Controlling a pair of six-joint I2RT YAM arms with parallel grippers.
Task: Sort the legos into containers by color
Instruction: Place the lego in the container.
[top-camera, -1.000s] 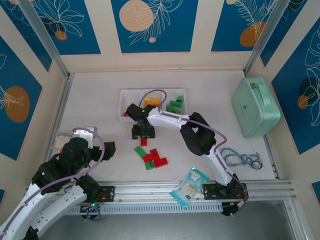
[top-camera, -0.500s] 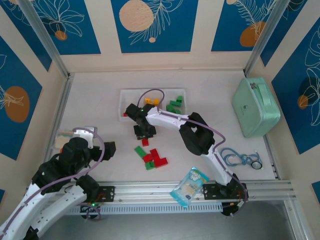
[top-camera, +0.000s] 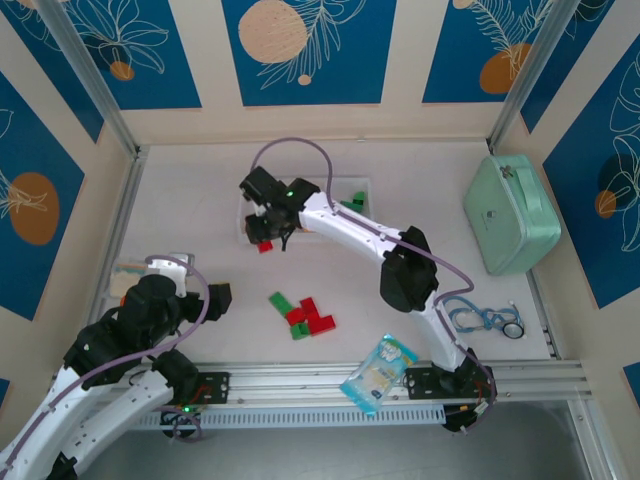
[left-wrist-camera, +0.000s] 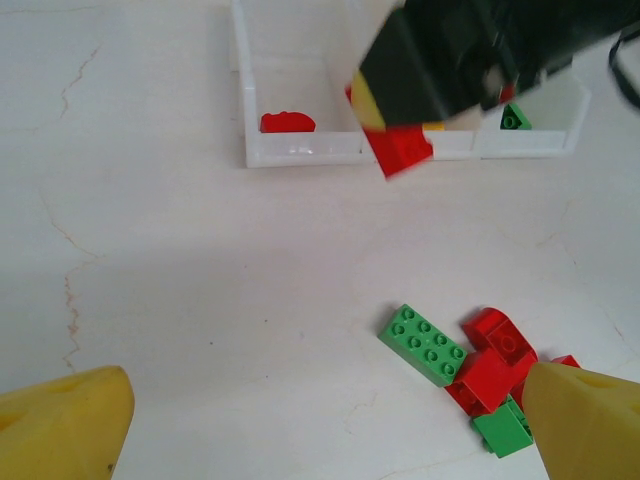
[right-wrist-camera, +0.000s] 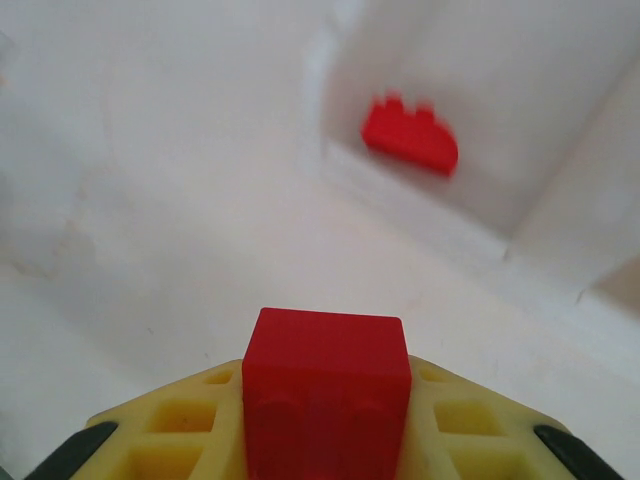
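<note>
My right gripper moves outward over the near side of that white bin (right-wrist-camera: 475, 125) next and releases the red lego inside, since the white bin already holds a red lego.
My right gripper (top-camera: 266, 238) is shut on a red lego (top-camera: 265, 245), held just in front of the left bin of the white containers (top-camera: 245, 212). In the right wrist view that red lego (right-wrist-camera: 327, 385) sits between the yellow fingers (right-wrist-camera: 195, 415), and another red lego (right-wrist-camera: 410, 135) lies in the bin beyond. Green legos (top-camera: 350, 209) fill the right bin. A pile of red and green legos (top-camera: 305, 317) lies on the table. My left gripper (left-wrist-camera: 330, 425) is open and held high, left of the green lego (left-wrist-camera: 424, 344) and red ones (left-wrist-camera: 495, 355).
A mint-green case (top-camera: 512, 212) stands at the right wall. A blue-white snack packet (top-camera: 378, 372) lies at the front rail, and a blue stethoscope lies to its right. A small packet (top-camera: 128, 273) sits by the left arm.
My right gripper has lifted the red lego off the table above the pile and carried it back and left to the left bin's front edge. The left arm has not moved.
</note>
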